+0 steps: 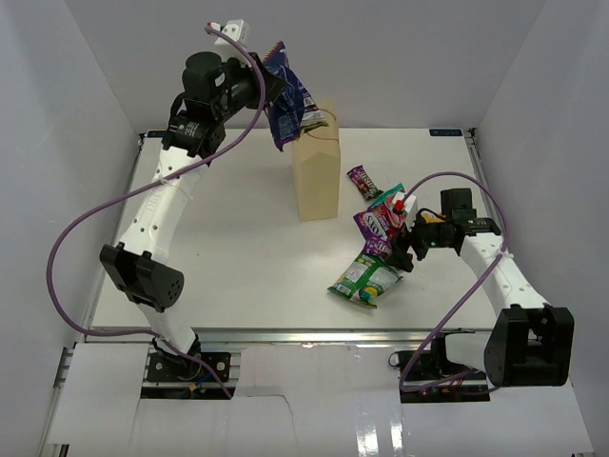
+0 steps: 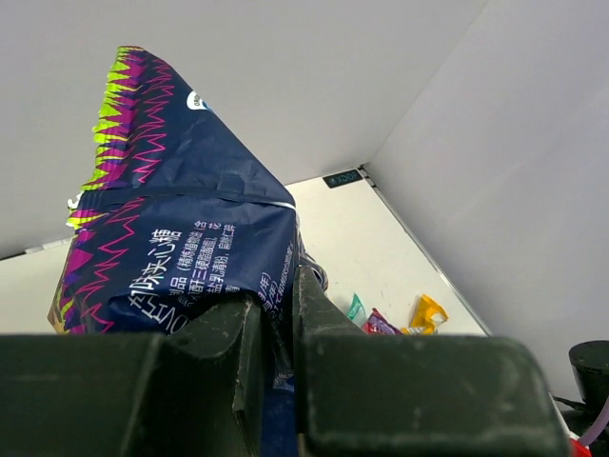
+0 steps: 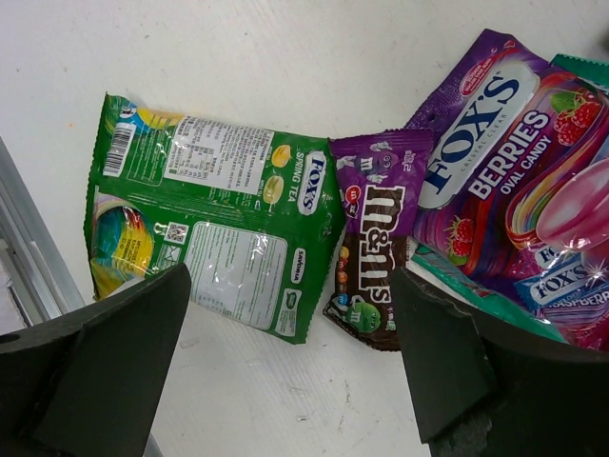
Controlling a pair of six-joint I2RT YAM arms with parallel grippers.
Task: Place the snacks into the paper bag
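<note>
My left gripper moves to the right in the top view next, over the paper bag's open top, since the dark-blue snack bag (image 1: 288,95) still hangs mostly beside it. Only then will it release.
My left gripper (image 1: 271,90) is shut on the large dark-blue bag (image 1: 288,95) and holds it in the air just above and left of the paper bag's (image 1: 316,171) open top. In the left wrist view the dark-blue bag (image 2: 181,238) fills the space above my gripper (image 2: 278,314). My right gripper (image 1: 404,255) is open and low over the snack pile. In the right wrist view my gripper (image 3: 295,362) frames the green-white bag (image 3: 214,214), a small purple-brown candy packet (image 3: 376,238) and a purple berry candy bag (image 3: 514,162).
A small purple candy bar (image 1: 362,181) lies right of the paper bag. A pink-teal bag (image 1: 390,202) lies at the top of the pile. The green-white bag (image 1: 364,278) lies nearest the table's front edge. A yellow packet (image 2: 425,312) shows in the left wrist view.
</note>
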